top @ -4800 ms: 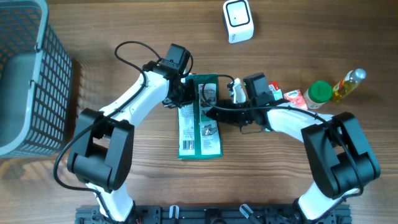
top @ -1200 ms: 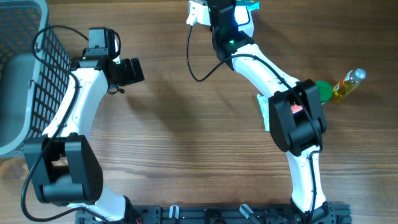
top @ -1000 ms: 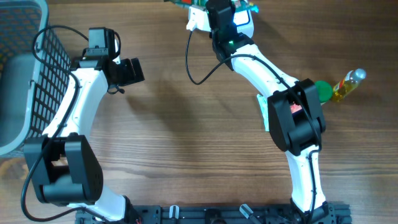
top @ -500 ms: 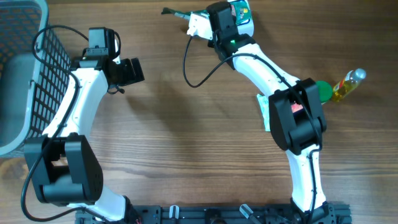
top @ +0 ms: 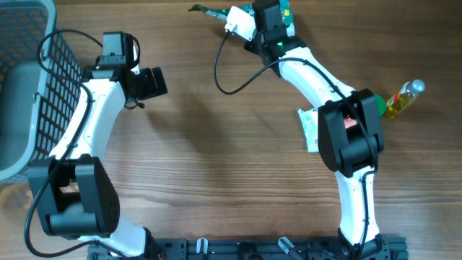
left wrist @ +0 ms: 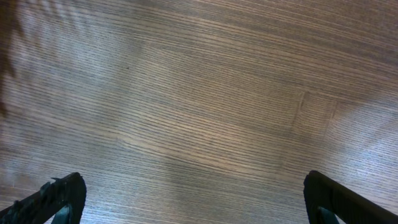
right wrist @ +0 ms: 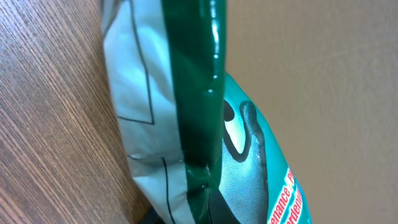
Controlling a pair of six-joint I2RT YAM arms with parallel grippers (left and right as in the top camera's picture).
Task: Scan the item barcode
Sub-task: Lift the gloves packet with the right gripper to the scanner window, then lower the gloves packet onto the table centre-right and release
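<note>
I should draw my right gripper back and down to release the foil packet on the clear bare wood (top: 264, 124) beside the pale packet.
The item is a green and white foil packet (right wrist: 205, 112) with red lettering, and it fills the right wrist view, hanging over the wood. From overhead its edge (top: 206, 9) shows left of the gripper, and more of it shows to the right, at the table's far edge. My right gripper (top: 232, 14) is shut on the packet. Its fingers are almost hidden beneath it. No barcode shows in any view. My left gripper (top: 155, 81) stands wide open over bare wood at the left. In its own view the gripper (left wrist: 196, 202) has nothing between its fingertips (left wrist: 62, 196).
A grey mesh basket (top: 29, 87) stands at the far left. At the right are a yellow bottle (top: 404, 97), a green-lidded jar (top: 375, 102) and a pale packet (top: 310, 130) partly under the right arm. A black cable (top: 220, 68) loops from the right wrist.
The right gripper has risen and moved a long way out to the far edge, and the packet's edge now pokes out to the left. The left arm has moved further left and up, and its gripper has opened.
</note>
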